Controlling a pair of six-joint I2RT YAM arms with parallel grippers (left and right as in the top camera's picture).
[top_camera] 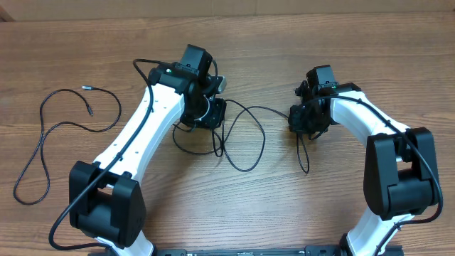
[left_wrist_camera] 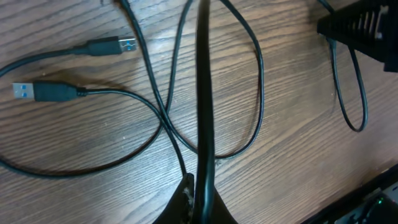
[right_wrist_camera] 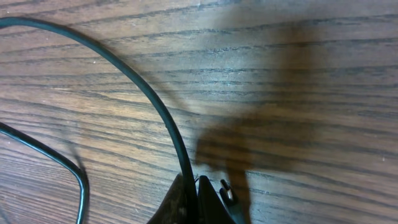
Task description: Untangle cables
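The left gripper will next move back toward the cable's open loop, which lies to its right in the overhead view, and release the piece of cable over other strands of cable.
A tangle of thin black cables lies in loops on the wooden table between my two grippers. My left gripper is shut on one strand, which runs straight up from its fingertips in the left wrist view. Two USB plugs lie on the wood to the left of that strand. My right gripper is shut on another strand that curves away to the upper left. A small plug end sits just right of its fingertips.
A separate thin black cable lies spread out in a long loop at the table's left side, apart from the tangle. A short loop hangs down toward the front below the right gripper. The white arms reach in from the front edge.
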